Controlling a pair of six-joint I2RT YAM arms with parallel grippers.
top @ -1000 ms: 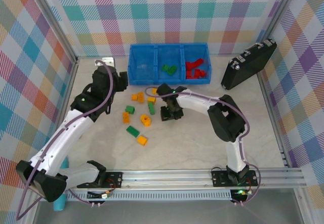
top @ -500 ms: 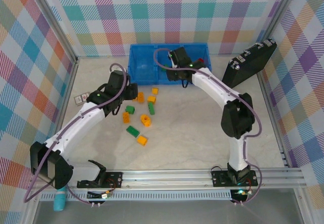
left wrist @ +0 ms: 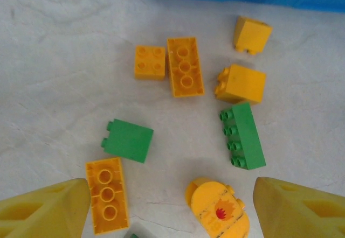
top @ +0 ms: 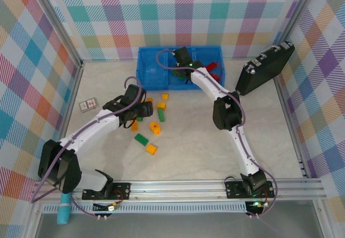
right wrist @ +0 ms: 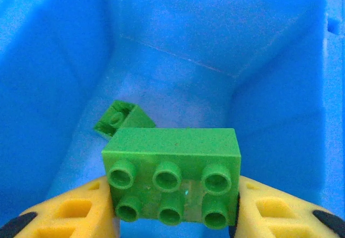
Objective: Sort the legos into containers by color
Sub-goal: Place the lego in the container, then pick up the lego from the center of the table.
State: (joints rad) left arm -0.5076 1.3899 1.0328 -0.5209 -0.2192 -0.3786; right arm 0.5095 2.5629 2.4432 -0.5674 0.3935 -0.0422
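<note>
I will move my left gripper across to the long green brick point(top: 160, 114) point(left wrist: 243, 135), then lower and close it around the brick's long sides, since bare table borders both.
My right gripper point(right wrist: 172, 208) is shut on a green six-stud lego point(right wrist: 171, 181), held over the middle compartment of the blue tray point(top: 144, 75). A smaller green lego point(right wrist: 119, 120) lies on that compartment's floor. From above, the right gripper point(top: 181, 70) hangs over the tray's middle; red legos point(top: 211, 69) lie in the right compartment. My left gripper point(left wrist: 170, 197) stands open above loose legos on the table: an orange three-hole brick point(left wrist: 108, 195), a green block point(left wrist: 128, 141), a long green brick point(left wrist: 243, 135) and a rounded orange piece with a flame print point(left wrist: 218, 211). The left gripper point(top: 141, 110) sits at the pile's left.
More orange legos point(top: 155, 127) and a green one point(top: 141, 139) lie scattered in front of the tray. A small printed card point(top: 88, 105) lies at the left. A black case point(top: 264, 68) leans at the back right. Metal rails edge the table.
My right gripper has carried the green lego from the table up over the tray's middle compartment. My left gripper has moved down, over the loose legos.
</note>
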